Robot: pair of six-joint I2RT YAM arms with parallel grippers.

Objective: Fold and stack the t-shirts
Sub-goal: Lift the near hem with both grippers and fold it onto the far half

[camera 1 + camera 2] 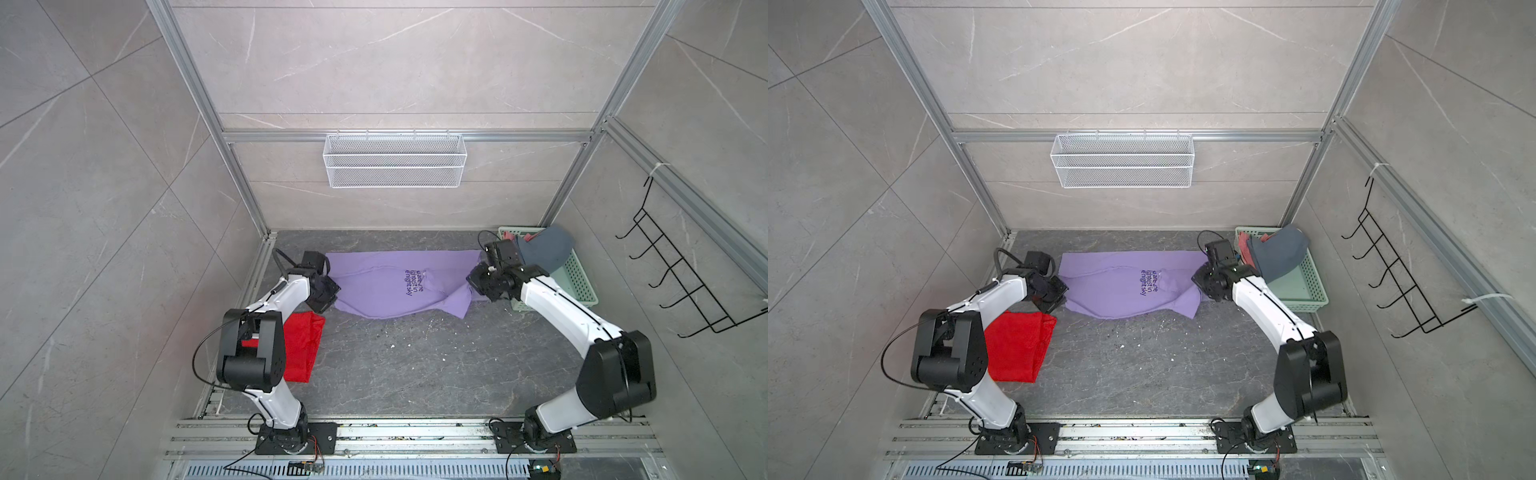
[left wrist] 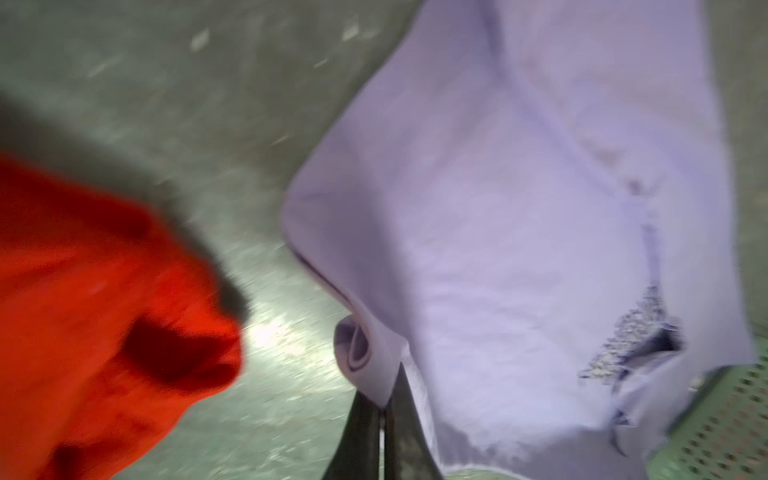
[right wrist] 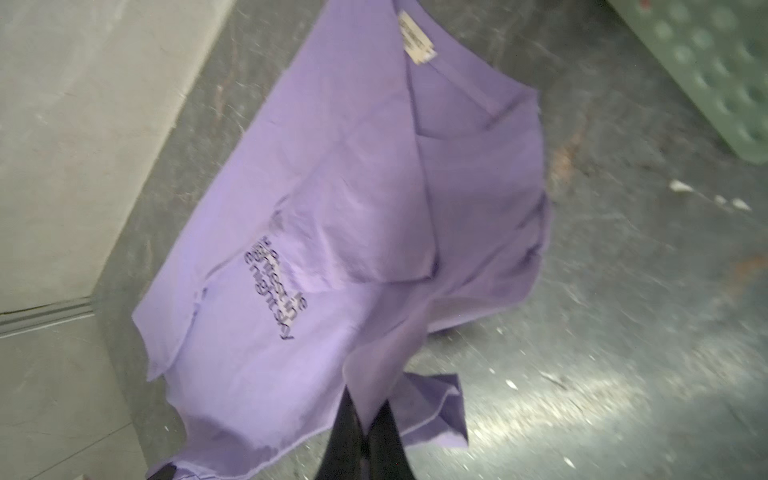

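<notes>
My left gripper will next bring the lilac-purple t-shirt's still unfolded near edge outward onto the far folded piece (image 1: 345, 261) (image 2: 596, 72) and let go, as that piece lies outward.
A lilac-purple t-shirt (image 1: 395, 282) (image 1: 1125, 282) with dark lettering lies stretched across the far part of the grey floor. My left gripper (image 1: 328, 291) (image 2: 380, 399) is shut on the lilac-purple t-shirt (image 2: 498, 232) at its left edge. My right gripper (image 1: 478, 278) (image 3: 365, 419) is shut on the same shirt (image 3: 340, 199) at its right side, near a sleeve. A folded red t-shirt (image 1: 301, 349) (image 1: 1017, 345) (image 2: 83, 299) lies on the floor by the left arm. Slate-blue (image 1: 540, 249) and salmon-pink (image 1: 1252, 245) t-shirts sit in the mint-green basket (image 1: 577, 282).
The mint-green basket (image 1: 1304, 291) stands in the far right corner, just behind the right arm. A white wire basket (image 1: 395, 160) hangs on the back wall. A black hook rack (image 1: 685, 282) hangs on the right wall. Aluminium frame posts border the floor.
</notes>
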